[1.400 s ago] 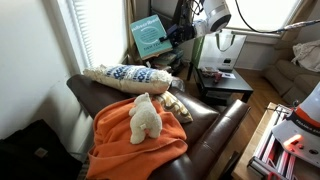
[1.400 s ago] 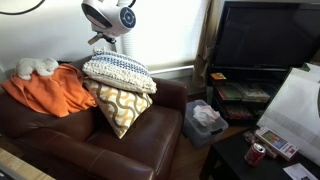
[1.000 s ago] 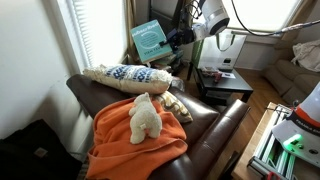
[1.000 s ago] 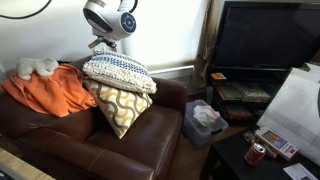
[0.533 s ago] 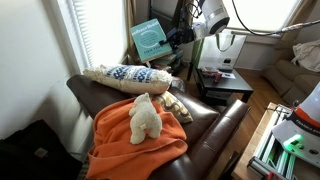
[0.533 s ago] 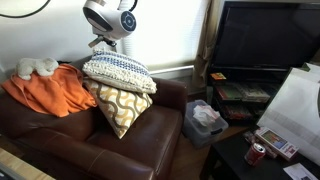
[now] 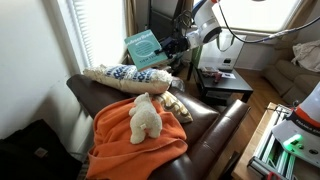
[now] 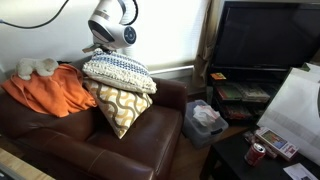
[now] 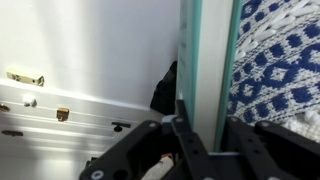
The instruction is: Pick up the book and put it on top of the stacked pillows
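My gripper lowers the book and turns it flatter onto the pillow next, since the teal-green book hangs tilted above the blue-and-white knit pillow (image 9: 275, 62).
The teal-green book (image 7: 144, 47) with a pale circle on its cover hangs tilted in the air just above the right end of the stacked pillows (image 7: 128, 76). My gripper (image 7: 172, 46) is shut on the book's right edge. In the wrist view the book (image 9: 205, 70) stands edge-on between my gripper's (image 9: 210, 135) two black fingers, with the blue-and-white knit pillow (image 9: 275, 70) behind it. In an exterior view the arm's white wrist (image 8: 112, 22) hovers over the top pillow (image 8: 118, 68), and the book is hard to make out there.
A white plush toy (image 7: 146, 117) sits on an orange blanket (image 7: 140, 142) on the brown leather sofa (image 8: 60, 130). A yellow patterned cushion (image 8: 118, 108) leans under the pillows. A black side table (image 7: 225, 85), a TV (image 8: 265, 45) and a window with blinds (image 7: 95, 35) surround the sofa.
The arm has swung left and down. The book has come lower and further left with it, now tilted and closer to the pillows.
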You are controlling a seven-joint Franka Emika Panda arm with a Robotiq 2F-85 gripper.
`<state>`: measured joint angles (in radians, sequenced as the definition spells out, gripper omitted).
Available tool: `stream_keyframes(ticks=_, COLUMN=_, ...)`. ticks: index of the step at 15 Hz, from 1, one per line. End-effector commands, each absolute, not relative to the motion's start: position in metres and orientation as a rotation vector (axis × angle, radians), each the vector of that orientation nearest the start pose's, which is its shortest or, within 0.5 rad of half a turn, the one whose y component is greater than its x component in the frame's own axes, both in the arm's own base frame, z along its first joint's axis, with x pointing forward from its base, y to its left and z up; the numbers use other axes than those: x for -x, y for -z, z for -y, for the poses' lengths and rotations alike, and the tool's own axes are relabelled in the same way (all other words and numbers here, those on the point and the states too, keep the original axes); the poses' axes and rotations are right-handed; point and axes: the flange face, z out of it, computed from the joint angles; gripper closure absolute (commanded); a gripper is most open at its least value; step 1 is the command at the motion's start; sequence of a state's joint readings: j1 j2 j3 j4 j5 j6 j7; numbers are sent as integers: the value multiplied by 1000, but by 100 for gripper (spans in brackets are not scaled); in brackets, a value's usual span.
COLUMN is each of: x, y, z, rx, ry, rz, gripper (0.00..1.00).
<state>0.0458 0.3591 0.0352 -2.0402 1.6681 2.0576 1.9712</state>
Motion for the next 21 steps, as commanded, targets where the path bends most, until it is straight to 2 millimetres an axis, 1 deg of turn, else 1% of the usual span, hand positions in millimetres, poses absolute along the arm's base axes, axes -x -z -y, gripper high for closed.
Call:
stream_keyframes(ticks=1, x=-594, y=-283, z=-100, rx=52, ry=-1575, rz=-2223, gripper=73)
stream_keyframes(ticks=5, x=-597, y=-287, z=-100, rx=59, ry=-1572, rz=-2215, gripper=73)
stream_keyframes(ticks=10, x=-597, y=-287, z=-100, rx=59, ry=-1572, rz=-2215, gripper=73)
stream_keyframes(ticks=11, x=-598, y=-286, z=-100, rx=59, ry=-1576, rz=-2214, gripper=93)
stream_keyframes(ticks=12, x=-601, y=-283, z=-104, rx=79, ry=-1607, rz=-2219, gripper=93)
stream_keyframes(ticks=13, x=-606, y=-276, z=-111, rx=130, ry=-1672, rz=-2221, gripper=93)
stream_keyframes(ticks=15, x=-616, y=-255, z=-130, rx=171, ry=-1791, rz=-2271, gripper=93)
stream_keyframes(ticks=17, x=-625, y=-240, z=-145, rx=209, ry=-1880, rz=-2312, gripper=93)
stream_keyframes(ticks=19, x=-634, y=-227, z=-154, rx=180, ry=-1917, rz=-2354, gripper=93)
stream_keyframes(ticks=20, x=-639, y=-223, z=-154, rx=137, ry=-1910, rz=-2362, gripper=93)
stream_keyframes(ticks=21, x=-643, y=-219, z=-155, rx=106, ry=-1913, rz=-2360, gripper=48)
